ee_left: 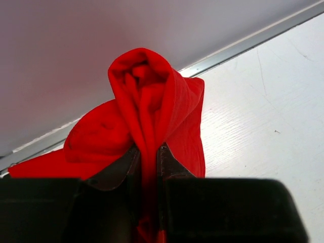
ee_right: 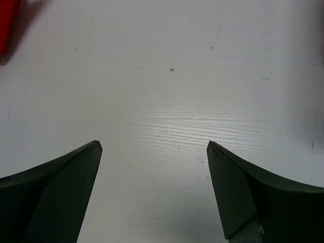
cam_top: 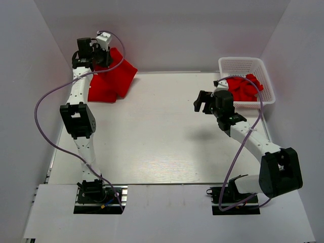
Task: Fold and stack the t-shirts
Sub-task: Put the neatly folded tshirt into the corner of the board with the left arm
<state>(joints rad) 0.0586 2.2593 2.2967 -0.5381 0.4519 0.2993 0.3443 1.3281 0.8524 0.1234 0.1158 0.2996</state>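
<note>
My left gripper moves down and toward the left in the top view next, over the red t-shirt's side end (cam_top: 96, 85) (ee_left: 49, 165), because the pinched fold stands raised.
A red t-shirt (cam_top: 112, 78) lies bunched at the table's far left corner. My left gripper (cam_top: 105, 57) is shut on a fold of it; in the left wrist view the cloth (ee_left: 147, 101) rises pinched between the fingers (ee_left: 174, 164), with my left gripper (ee_left: 149, 152) over the rest of the pile. More red t-shirts (cam_top: 245, 87) lie in the white mesh basket (cam_top: 263, 68) at the far right. My right gripper (cam_top: 202, 101) is open and empty above the bare table, left of the basket. In the right wrist view my right gripper (ee_right: 154, 147) shows only white tabletop between its fingers.
White walls close in the table at the back and both sides. A metal strip (ee_left: 243, 45) runs along the table's far edge by the wall. A red cloth edge (ee_right: 7, 25) shows at the right wrist view's top left corner.
</note>
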